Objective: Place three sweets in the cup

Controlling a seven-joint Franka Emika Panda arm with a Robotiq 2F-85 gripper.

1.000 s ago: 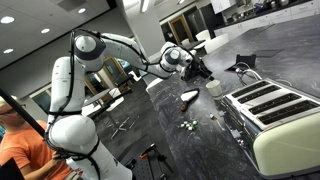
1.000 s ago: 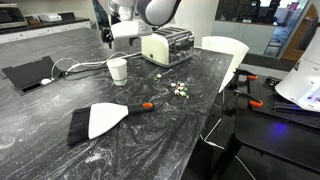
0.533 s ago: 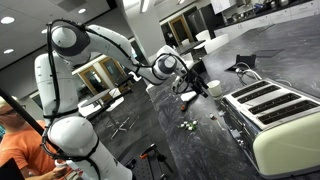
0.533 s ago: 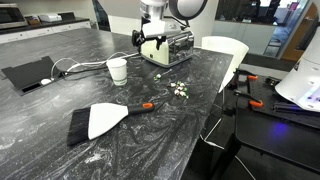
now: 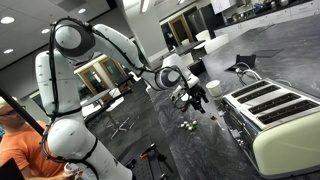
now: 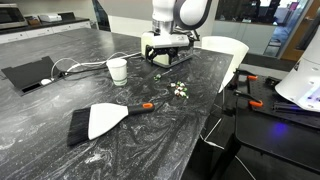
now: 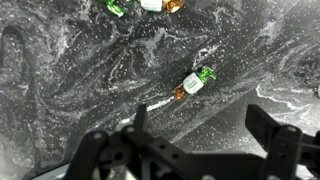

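Note:
One wrapped sweet ahead of my open fingers lies apart from the others, so my gripper needs to go down to it next, over its white middle (image 7: 194, 83), and close on it.
The sweets are tiny pale lumps lying in a loose cluster on the dark marbled table, seen in both exterior views (image 5: 186, 124) (image 6: 180, 90). In the wrist view one wrapped sweet (image 7: 195, 82) with green and orange ends lies just ahead of the fingers, and others (image 7: 140, 5) lie at the top edge. The small white cup stands apart from them in both exterior views (image 5: 213, 88) (image 6: 117, 70). My gripper (image 7: 205, 125) is open and empty and hangs above the table near the sweets; it also shows in both exterior views (image 5: 190, 98) (image 6: 166, 58).
A cream toaster (image 5: 275, 115) stands close by, partly hidden behind the gripper in an exterior view (image 6: 185, 42). A brush (image 6: 100, 120) lies on the table. A black power outlet box with cables sits at the far edge. A person (image 5: 20, 145) sits near the robot's base.
The arm has swung towards the sweets and come lower over the table. The gripper stays open. Cup and sweets have not moved.

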